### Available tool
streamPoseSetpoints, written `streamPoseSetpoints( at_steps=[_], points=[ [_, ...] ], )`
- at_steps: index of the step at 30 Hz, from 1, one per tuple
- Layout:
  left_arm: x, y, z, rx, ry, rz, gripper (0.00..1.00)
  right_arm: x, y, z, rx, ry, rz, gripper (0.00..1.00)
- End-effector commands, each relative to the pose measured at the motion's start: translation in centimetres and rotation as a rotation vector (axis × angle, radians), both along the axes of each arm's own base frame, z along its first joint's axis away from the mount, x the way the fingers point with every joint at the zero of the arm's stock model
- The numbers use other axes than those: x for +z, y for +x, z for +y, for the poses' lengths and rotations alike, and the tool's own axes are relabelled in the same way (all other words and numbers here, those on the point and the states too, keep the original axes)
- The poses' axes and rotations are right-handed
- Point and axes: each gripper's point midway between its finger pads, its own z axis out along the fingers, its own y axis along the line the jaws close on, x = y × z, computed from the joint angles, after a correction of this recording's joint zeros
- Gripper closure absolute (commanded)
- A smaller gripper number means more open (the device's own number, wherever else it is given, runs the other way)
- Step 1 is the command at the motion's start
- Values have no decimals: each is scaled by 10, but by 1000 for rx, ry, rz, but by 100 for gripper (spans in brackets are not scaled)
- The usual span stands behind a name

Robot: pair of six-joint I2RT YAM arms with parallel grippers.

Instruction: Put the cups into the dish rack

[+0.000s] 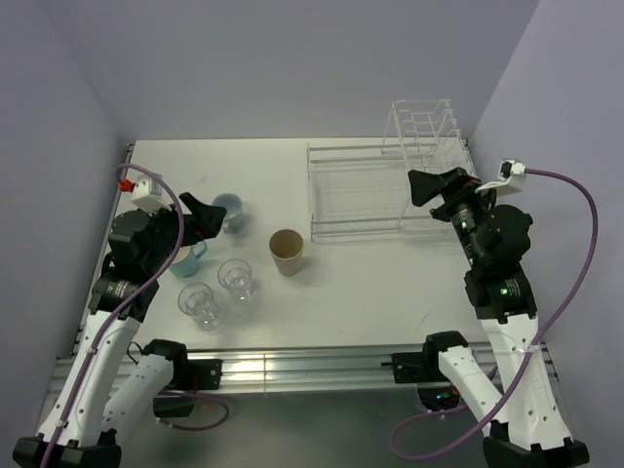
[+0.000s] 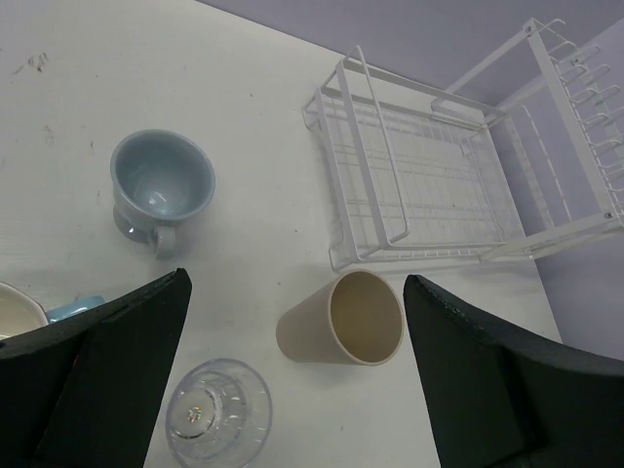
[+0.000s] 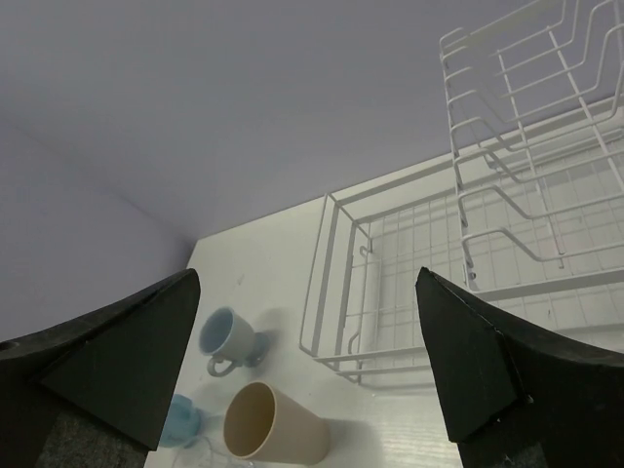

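Note:
My left gripper needs to move down toward the right in the top view and straddle the tan paper cup's rim [image 1: 271,246] [image 2: 332,327] beside the tumbler, because the paper cup's opening faces up.
Five cups stand on the left half of the white table. A tan paper cup [image 1: 286,253] [image 2: 346,319] [image 3: 273,424] is upright in the middle. Two clear tumblers [image 1: 236,279] [image 1: 199,304] stand nearer the front; one tumbler [image 2: 218,414] shows below my left gripper. A pale blue footed cup with a handle [image 1: 227,212] [image 2: 161,185] [image 3: 229,336] sits behind them. A brighter blue mug [image 1: 187,258] [image 3: 180,419] is partly hidden under my left arm. The white wire dish rack [image 1: 375,185] [image 2: 419,185] [image 3: 439,253] holds nothing. My left gripper [image 1: 200,216] [image 2: 297,283] hovers open above the cups. My right gripper [image 1: 429,185] [image 3: 307,278] hangs open over the rack's right part.
Tall upright plate dividers [image 1: 421,127] rise at the rack's far right end. Lilac walls close the table on the left, back and right. A metal rail [image 1: 292,369] runs along the near edge by the arm bases.

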Motion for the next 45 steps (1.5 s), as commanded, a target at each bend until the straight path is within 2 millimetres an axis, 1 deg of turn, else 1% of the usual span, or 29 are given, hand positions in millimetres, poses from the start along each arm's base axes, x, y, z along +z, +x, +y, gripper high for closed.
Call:
streamPoseSetpoints(
  at_steps=[1,5,11,14,20,21,22,23,24,25,26,27,29,30,31,32,33,34,38,45],
  points=[
    [10,0,2,0,9,-43,1,8,-4,-4,-17,-15,-32,0],
    [8,2,1,0,10,-39,1,6,-2,-2,-5,-23,-7,0],
    [6,3,1,2,10,-26,1,-16,2,3,24,-40,57,0],
    [4,5,1,2,16,-17,4,-24,2,6,39,-38,68,0],
    [-7,11,-3,2,42,35,8,-31,3,11,69,-41,93,0],
    [-13,15,-4,7,55,62,11,-32,3,10,65,-46,97,0],
    [-17,15,-11,-7,62,80,12,-33,3,10,65,-48,100,0],
    [-26,17,-19,-17,82,127,17,-34,2,8,57,-50,103,0],
    [-29,19,-20,-16,85,152,19,-35,2,8,57,-50,106,0],
    [-32,17,-30,-35,97,171,20,-35,1,9,60,-50,104,0],
    [-30,18,-32,-23,110,173,22,-36,1,9,62,-50,107,0],
    [-38,18,-37,-25,126,204,23,-36,1,9,63,-49,109,0],
    [-37,16,-46,-19,145,219,25,-37,1,10,66,-49,115,1],
    [-47,14,-49,-12,169,256,27,-37,1,10,68,-48,115,1],
    [-50,9,-61,-28,174,267,27,-36,1,11,72,-46,112,1],
    [-55,11,-62,2,201,278,27,-37,1,12,77,-43,114,1],
    [-60,9,-68,-2,212,289,27,-37,1,13,81,-41,112,1],
    [-62,4,-80,-23,215,292,27,-37,0,14,86,-39,112,1],
    [-77,5,-89,-5,260,323,27,-37,-1,13,88,-46,118,1],
    [-86,7,-87,24,290,338,27,-40,-3,12,83,-49,121,1]
  ],
)
